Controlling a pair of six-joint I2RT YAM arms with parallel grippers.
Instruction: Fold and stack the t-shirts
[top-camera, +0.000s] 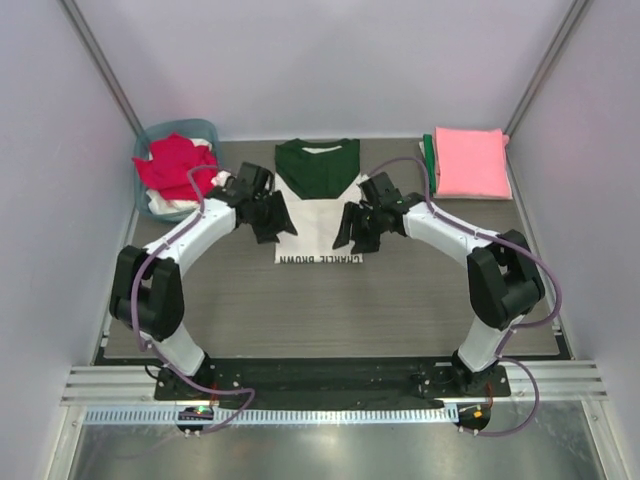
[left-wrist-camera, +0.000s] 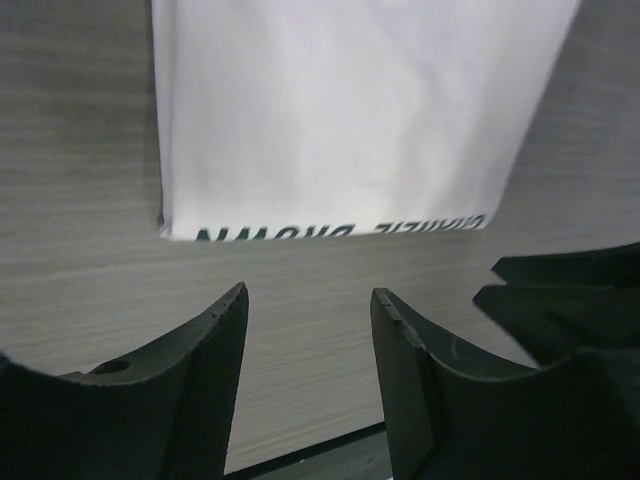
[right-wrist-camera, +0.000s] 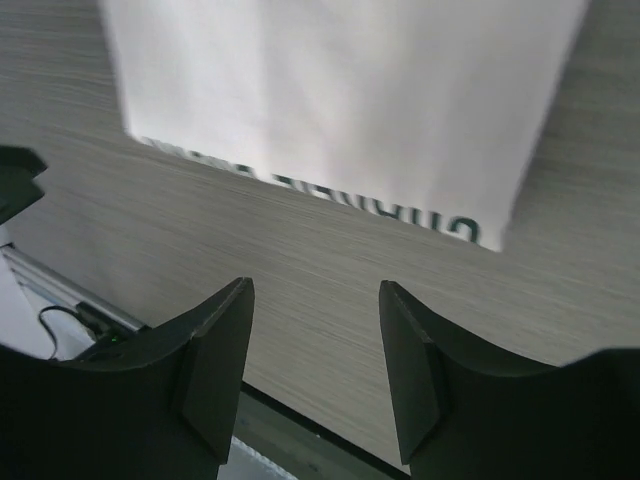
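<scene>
I will move my right gripper down and across onto the t-shirt's near corner by "CHARLIE" next, because that corner is below it and to its right in the top view.
A cream t-shirt with a dark green top (top-camera: 317, 195) lies flat mid-table, folded into a narrow strip, with the print "CHARLIE BROWN" along its near edge. My left gripper (top-camera: 273, 230) hovers at the strip's left side and my right gripper (top-camera: 351, 236) at its right side. In the left wrist view the cream cloth (left-wrist-camera: 350, 110) lies beyond the open left gripper (left-wrist-camera: 308, 300), which has only bare table between its fingers. The right wrist view shows the same cloth (right-wrist-camera: 340, 90) ahead of the open, empty right gripper (right-wrist-camera: 315, 290). A folded pink t-shirt (top-camera: 470, 162) sits on a green one (top-camera: 428, 158) at the back right.
A round teal basket (top-camera: 203, 128) stands at the back left, holding a crumpled red shirt (top-camera: 175, 165) and a white one (top-camera: 160, 203). Pale walls close in the table on three sides. The right gripper's fingers (left-wrist-camera: 570, 290) show at the edge of the left wrist view.
</scene>
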